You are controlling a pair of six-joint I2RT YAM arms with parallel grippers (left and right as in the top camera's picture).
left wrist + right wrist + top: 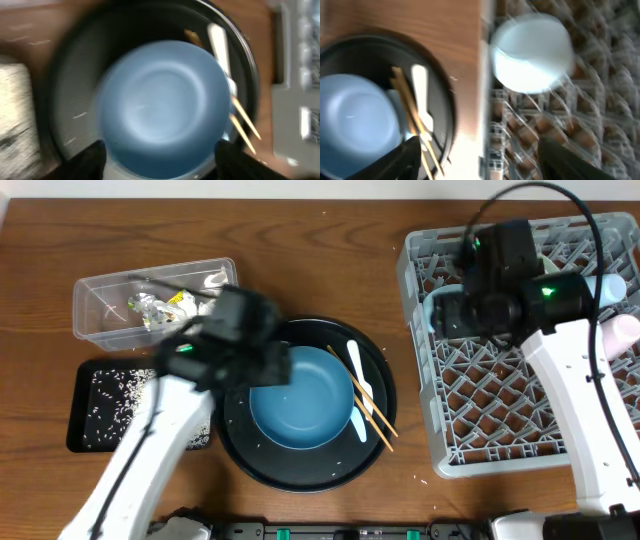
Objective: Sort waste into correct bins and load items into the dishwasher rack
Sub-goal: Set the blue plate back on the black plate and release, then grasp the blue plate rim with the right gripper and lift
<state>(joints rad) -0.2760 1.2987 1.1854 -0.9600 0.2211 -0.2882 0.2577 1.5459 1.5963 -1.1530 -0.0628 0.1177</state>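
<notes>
My right gripper is going to leave the rack (500, 430) toward the round tray next and go down to the dark-blue bowl's rim on the chopsticks' side, because the rim is uncovered there.
The dark-blue bowl (300, 400) sits in the large round black tray (240, 450) with a white spoon (357, 372) and wooden chopsticks (362, 398) at its right. My left gripper (160, 170) is open, with its fingers well above the left side of the bowl. My right gripper (480, 165) is open and empty over the left edge of the grey dishwasher rack (500, 430). A pale bowl (530, 52) rests in the rack just beyond it. The clear tub (100, 310) holds a yellow-green packet (180, 302) and crumpled tissue. The shallow black tray (85, 430) holds rice grains.
Two small cups, one white (612, 285) and one pinkish (625, 330), stand at the rack's right edge. A few loose rice grains lie on the wooden table between the round tray and the rack. Both wrist views are motion-blurred.
</notes>
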